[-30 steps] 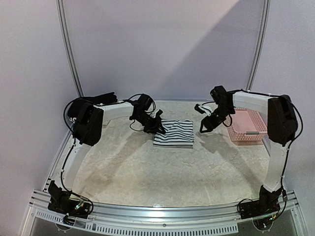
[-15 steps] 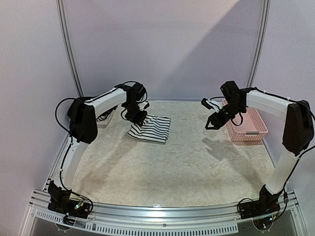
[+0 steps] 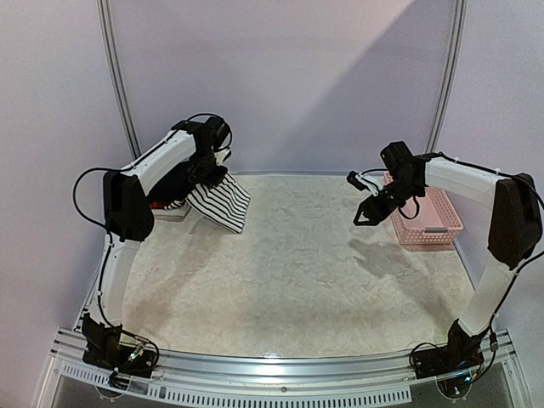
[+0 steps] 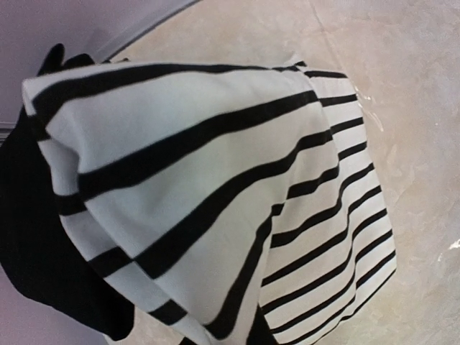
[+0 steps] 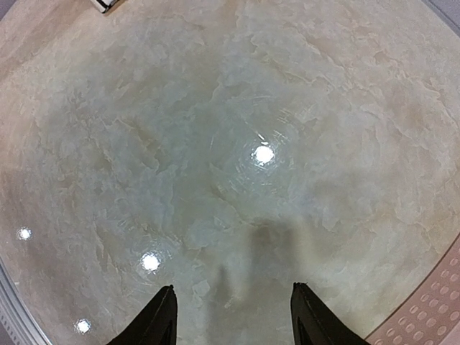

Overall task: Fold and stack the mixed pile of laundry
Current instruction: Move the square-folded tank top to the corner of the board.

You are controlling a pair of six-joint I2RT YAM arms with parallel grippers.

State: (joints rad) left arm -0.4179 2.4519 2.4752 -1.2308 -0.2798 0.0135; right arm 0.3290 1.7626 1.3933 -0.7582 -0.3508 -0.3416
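Note:
The robot's left gripper holds the tank top and next needs to carry it to the left in the top view, over the black stack (image 3: 172,185) (image 4: 47,241), and release it.
The folded black-and-white striped tank top (image 3: 219,202) hangs from my left gripper (image 3: 206,170), lifted off the table at the back left. It fills the left wrist view (image 4: 215,180) and hides my fingers there. Just left of it lies a low stack of garments (image 3: 166,204), black with a bit of red showing; black cloth (image 4: 29,244) also shows at the left edge of the wrist view. My right gripper (image 3: 364,214) is open and empty above bare table, its fingertips (image 5: 162,316) spread wide apart.
The pink perforated basket (image 3: 429,217) stands at the back right, just right of my right gripper; its corner shows in the right wrist view (image 5: 431,316). The marbled table top (image 3: 289,280) spreads between the arms. A metal rail (image 3: 119,93) borders the front.
My left gripper has lifted the striped tank top off the middle of the table and carried it left and back toward the stack. My right gripper has drawn right, toward the basket.

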